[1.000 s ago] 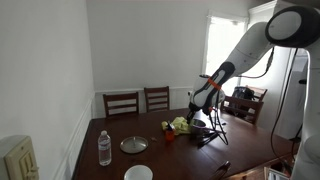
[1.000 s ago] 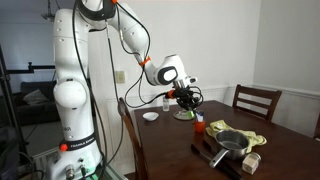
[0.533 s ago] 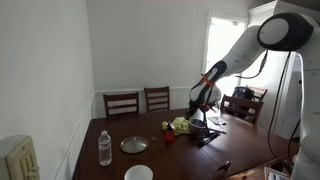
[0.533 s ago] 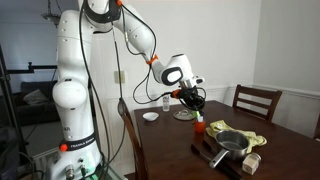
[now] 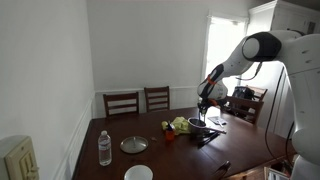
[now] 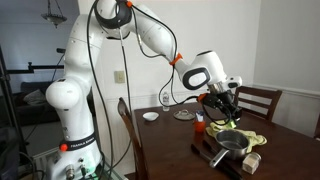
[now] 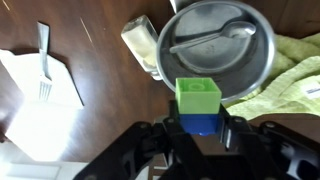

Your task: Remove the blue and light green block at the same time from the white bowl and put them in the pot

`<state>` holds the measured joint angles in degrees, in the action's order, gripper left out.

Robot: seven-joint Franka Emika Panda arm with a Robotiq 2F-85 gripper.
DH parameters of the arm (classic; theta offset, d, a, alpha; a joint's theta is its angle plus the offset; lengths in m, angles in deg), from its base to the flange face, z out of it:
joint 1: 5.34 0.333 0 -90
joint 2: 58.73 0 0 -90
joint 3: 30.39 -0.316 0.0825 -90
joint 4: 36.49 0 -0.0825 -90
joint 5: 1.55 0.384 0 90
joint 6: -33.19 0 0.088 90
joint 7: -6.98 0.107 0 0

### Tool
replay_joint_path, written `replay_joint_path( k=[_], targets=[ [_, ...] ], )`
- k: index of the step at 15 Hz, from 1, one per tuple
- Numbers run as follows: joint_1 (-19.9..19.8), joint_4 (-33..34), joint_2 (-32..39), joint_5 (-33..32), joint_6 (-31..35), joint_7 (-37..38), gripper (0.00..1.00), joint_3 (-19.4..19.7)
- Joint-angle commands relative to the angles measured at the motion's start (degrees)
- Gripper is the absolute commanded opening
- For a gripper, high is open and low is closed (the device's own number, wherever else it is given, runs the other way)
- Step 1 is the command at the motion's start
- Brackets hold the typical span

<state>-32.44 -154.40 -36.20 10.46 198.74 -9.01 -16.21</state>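
My gripper should move down and carry the stacked blue and light green blocks past the pot's near rim and over the pot's middle point(image 6: 230, 143) point(image 7: 215, 52), because the blocks are hanging at the pot's rim.
In the wrist view my gripper point(image 7: 198, 128) is shut on a light green block point(image 7: 198, 96) stacked on a blue block point(image 7: 199, 123). It holds them above the near rim of the metal pot point(image 7: 222, 72), which has a spoon inside. In both exterior views the gripper point(image 5: 203, 103) point(image 6: 225, 108) hangs above the pot point(image 6: 232, 141), which sits on the table beside a yellow-green cloth point(image 6: 251, 138). The white bowl point(image 5: 138, 173) point(image 6: 150, 116) stands far from the gripper, near the table's end.
A fork lies on a white napkin point(image 7: 40, 85) and a shaker point(image 7: 142, 42) stands beside the pot. A plate point(image 5: 134, 145), a water bottle point(image 5: 104, 148) and a red object point(image 6: 199, 126) are on the dark table point(image 5: 170, 160). Chairs point(image 5: 122, 103) stand around it.
The gripper has moved with the two blocks away from the plate and red object, across to above the pot.
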Motion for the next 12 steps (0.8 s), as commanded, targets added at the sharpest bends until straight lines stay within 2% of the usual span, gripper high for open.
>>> replay_joint_path(
  k=[1, 4, 7, 12],
  targets=[
    [-0.64, 10.21, 9.55, -0.66, -4.33, 9.5, 0.11, 2.11],
    [-0.98, 16.81, 14.89, -1.22, -9.12, 12.81, 0.11, 1.86],
    [-2.51, 24.31, 19.13, -0.7, -10.36, 11.23, 0.11, -0.78],
    [-1.65, 28.97, 22.31, -2.32, -15.04, 11.32, 0.11, -0.4]
  ],
)
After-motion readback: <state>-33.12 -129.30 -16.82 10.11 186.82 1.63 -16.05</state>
